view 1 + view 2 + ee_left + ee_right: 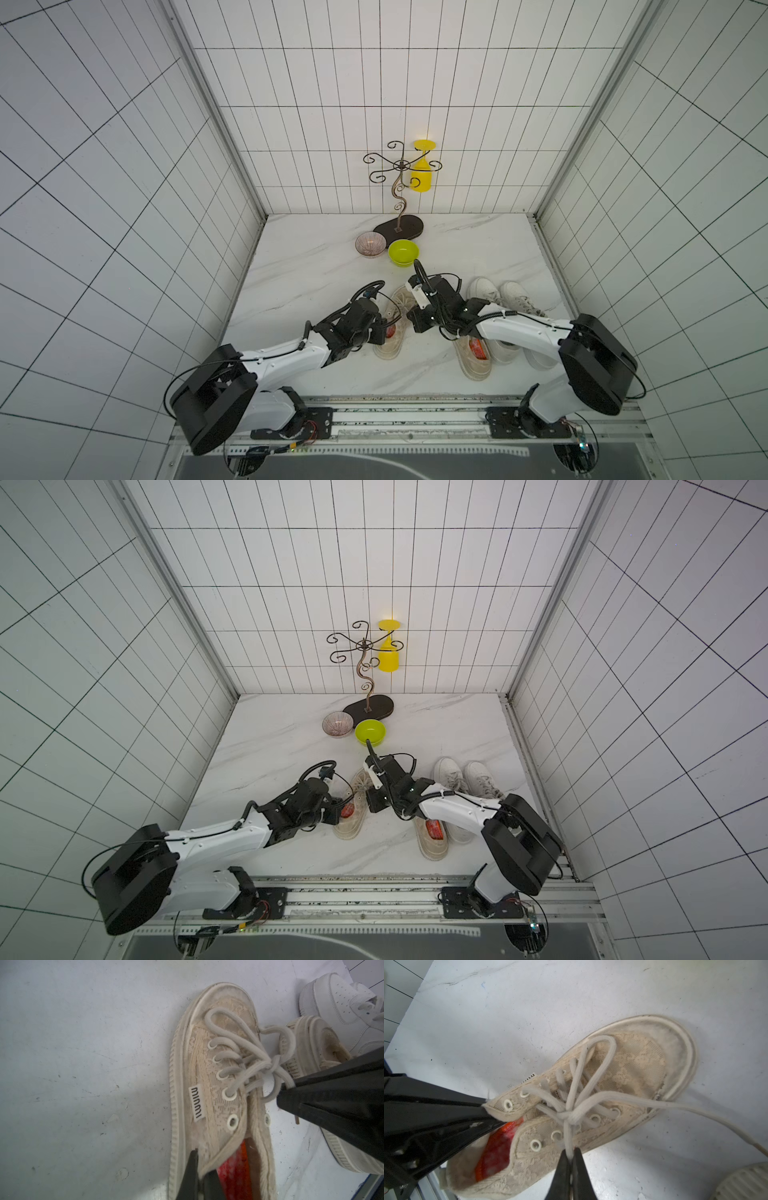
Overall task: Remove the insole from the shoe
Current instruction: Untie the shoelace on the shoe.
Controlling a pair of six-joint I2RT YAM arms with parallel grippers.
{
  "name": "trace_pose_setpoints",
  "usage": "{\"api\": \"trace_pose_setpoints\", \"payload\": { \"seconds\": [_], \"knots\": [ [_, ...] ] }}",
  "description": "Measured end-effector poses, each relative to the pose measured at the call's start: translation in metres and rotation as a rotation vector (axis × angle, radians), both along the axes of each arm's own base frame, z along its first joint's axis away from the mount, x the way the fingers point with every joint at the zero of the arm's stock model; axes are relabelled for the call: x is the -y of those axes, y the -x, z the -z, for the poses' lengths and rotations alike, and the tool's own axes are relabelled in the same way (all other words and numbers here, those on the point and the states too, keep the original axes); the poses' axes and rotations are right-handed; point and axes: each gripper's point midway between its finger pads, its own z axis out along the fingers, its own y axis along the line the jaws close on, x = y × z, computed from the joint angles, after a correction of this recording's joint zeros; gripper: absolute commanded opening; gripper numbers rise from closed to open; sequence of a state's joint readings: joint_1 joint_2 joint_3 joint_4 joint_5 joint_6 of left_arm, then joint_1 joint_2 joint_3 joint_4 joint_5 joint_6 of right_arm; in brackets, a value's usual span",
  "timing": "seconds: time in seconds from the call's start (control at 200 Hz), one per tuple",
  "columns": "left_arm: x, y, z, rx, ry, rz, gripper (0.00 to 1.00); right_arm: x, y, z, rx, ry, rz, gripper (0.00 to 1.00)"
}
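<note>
The knot still ties the shoelace (569, 1130), so my right gripper needs to pull away from the knot to the second shoe's toe (744, 1184) and let go of the shoelace there.
A beige lace-up shoe (218, 1084) lies on the white table between my arms, showing in both top views (395, 303). Its red insole (234, 1167) sits inside the opening, also visible in the right wrist view (496, 1153). My left gripper (204, 1160) is shut on the shoe's side collar edge, one finger outside and one inside. My right gripper (571, 1149) is shut on the shoelace (569, 1130) just below the knot, beside the shoe's other side. From above, the grippers (384, 330) (412, 322) are apart, on either side of the shoe.
A second beige shoe (471, 357) with a red insole lies under my right arm. A pair of white sneakers (511, 299) stands to its right. A pink bowl (370, 245), a green bowl (403, 253) and a metal stand (399, 195) holding a yellow cup (423, 174) stand at the back.
</note>
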State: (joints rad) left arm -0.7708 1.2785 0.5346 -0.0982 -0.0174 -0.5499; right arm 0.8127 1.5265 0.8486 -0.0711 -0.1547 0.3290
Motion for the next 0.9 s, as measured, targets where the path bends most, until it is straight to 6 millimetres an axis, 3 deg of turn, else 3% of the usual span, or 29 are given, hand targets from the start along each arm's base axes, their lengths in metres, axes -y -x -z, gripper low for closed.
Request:
{"api": "trace_pose_setpoints", "payload": {
  "seconds": [0.135, 0.365, 0.46, 0.71, 0.9],
  "knots": [
    [-0.005, -0.002, 0.001, 0.001, -0.021, -0.034, 0.00, 0.011, -0.006, -0.005, 0.042, 0.038, 0.049, 0.00],
    [-0.012, -0.007, 0.001, 0.007, -0.040, -0.087, 0.00, 0.044, -0.022, -0.050, 0.183, 0.037, 0.208, 0.00],
    [-0.014, -0.007, 0.001, 0.006, -0.041, -0.100, 0.00, 0.063, -0.026, -0.059, 0.202, 0.025, 0.283, 0.00],
    [-0.020, -0.004, 0.000, -0.008, -0.050, -0.123, 0.00, 0.120, -0.046, -0.073, 0.210, 0.019, 0.503, 0.00],
    [-0.022, 0.000, -0.004, -0.016, -0.036, -0.132, 0.00, 0.156, -0.055, -0.069, 0.175, 0.039, 0.627, 0.00]
  ]
}}
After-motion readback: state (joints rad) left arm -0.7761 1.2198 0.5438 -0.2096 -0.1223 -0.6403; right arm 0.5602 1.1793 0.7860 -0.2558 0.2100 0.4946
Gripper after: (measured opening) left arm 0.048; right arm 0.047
